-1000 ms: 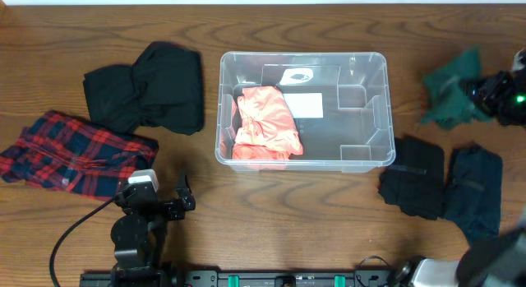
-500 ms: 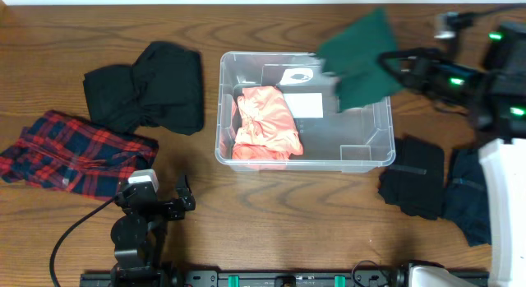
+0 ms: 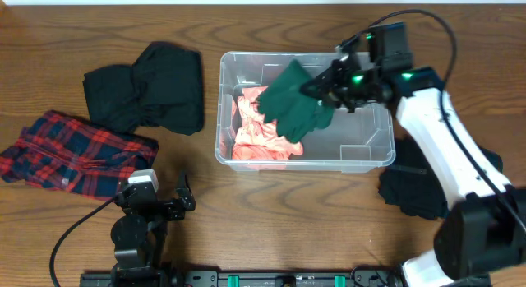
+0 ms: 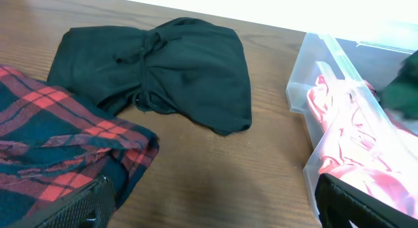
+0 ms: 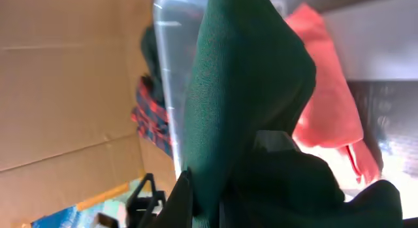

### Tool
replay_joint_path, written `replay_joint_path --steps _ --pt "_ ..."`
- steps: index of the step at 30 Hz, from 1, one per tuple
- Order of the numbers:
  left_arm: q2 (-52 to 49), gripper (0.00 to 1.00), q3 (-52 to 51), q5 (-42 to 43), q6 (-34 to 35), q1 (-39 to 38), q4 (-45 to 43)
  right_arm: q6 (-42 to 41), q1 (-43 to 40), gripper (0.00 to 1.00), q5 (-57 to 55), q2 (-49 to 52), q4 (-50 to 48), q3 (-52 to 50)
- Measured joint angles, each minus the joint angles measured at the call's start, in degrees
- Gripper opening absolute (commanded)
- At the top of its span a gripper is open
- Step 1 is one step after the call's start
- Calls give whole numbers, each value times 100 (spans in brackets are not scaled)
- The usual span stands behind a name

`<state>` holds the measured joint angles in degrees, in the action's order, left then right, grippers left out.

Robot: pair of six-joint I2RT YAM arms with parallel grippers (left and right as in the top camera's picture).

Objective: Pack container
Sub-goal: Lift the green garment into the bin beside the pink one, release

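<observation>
I need to move the dark green garment (image 3: 294,102) with my right gripper toward the empty half of the container to release it there, since the pink garment fills the other half.
The clear plastic container (image 3: 370,155) stands at the table's middle with a salmon-pink garment (image 3: 259,139) in its left half; it also shows in the left wrist view (image 4: 307,91). My right gripper (image 3: 322,91) is shut on a dark green garment (image 3: 294,102) and holds it over the container, above the pink garment. In the right wrist view the green garment (image 5: 248,97) fills the middle of the frame, with the pink garment (image 5: 326,104) behind it. My left gripper (image 3: 164,201) rests open and empty near the table's front left.
A black garment (image 3: 148,88) and a red plaid garment (image 3: 70,147) lie left of the container. Two dark garments (image 3: 415,184) lie right of it, partly under my right arm.
My right gripper carried the green garment from the far right edge leftward, now over the container's middle. The left arm has not moved.
</observation>
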<state>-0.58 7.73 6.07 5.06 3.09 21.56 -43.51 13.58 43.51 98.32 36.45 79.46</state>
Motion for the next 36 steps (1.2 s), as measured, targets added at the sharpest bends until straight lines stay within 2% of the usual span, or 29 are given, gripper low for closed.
replay_joint_path --steps 9,10,12,13,15,19,26,30,36 --pt "0 98 0 0 0 0 0 -31 57 1 -833 181 535 -35" --pt "0 98 0 0 0 0 2 -17 57 7 -920 181 577 -72" --pt "0 98 0 0 0 0 0 7 57 49 -1126 181 614 -234" --pt "0 98 0 0 0 0 0 11 57 60 -1200 181 662 -315" --pt "0 98 0 -2 0 0 0 28 57 64 -1414 181 780 -551" --pt "0 98 0 0 0 0 0 299 17 60 -1834 205 918 -809" --pt "0 98 0 0 0 0 0 1115 -192 59 -2710 -46 1091 -310" --pt "0 98 0 0 0 0 2 1547 -337 68 -3270 -640 1213 208" --pt "0 98 0 -2 0 0 0 1829 -1036 99 -3399 -1657 1729 623"
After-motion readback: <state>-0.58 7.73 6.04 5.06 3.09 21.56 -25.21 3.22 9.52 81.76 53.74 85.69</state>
